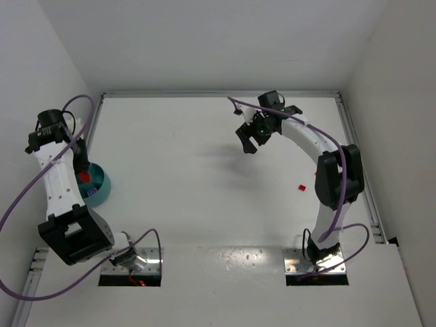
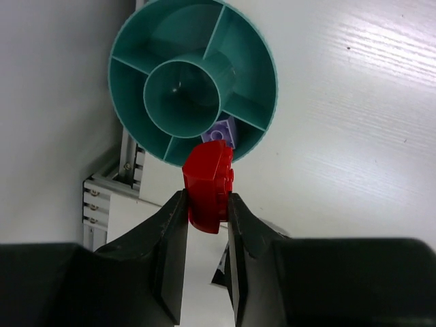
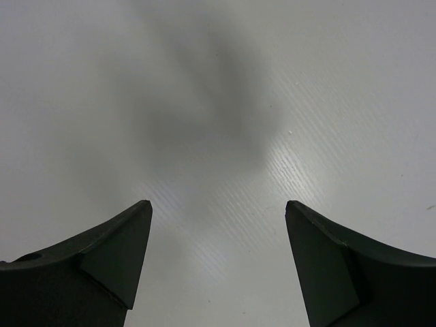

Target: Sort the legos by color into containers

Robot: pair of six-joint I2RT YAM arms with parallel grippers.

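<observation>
I will shift my left gripper to the right in the top view and lower slightly over the bowl's empty outer section, since the neighboring one holds the purple lego [image 2: 222, 133].
A round teal bowl [image 2: 194, 82] with inner dividers stands at the table's left edge [image 1: 97, 185]. A pale purple lego [image 2: 222, 133] lies in one of its outer compartments. My left gripper [image 2: 206, 197] is shut on a red lego [image 2: 208, 182], held just above the bowl's near rim; in the top view that red lego [image 1: 84, 177] shows over the bowl. Another red lego [image 1: 302, 187] lies on the table beside the right arm. My right gripper [image 1: 251, 143] hangs open above bare table at the back, nothing between its fingers [image 3: 129, 238].
White walls close in the table on the left, back and right, with metal rails [image 1: 354, 136] along the edges. Silver base plates [image 1: 317, 262] sit at the near edge. Purple cables [image 1: 27, 197] loop around both arms.
</observation>
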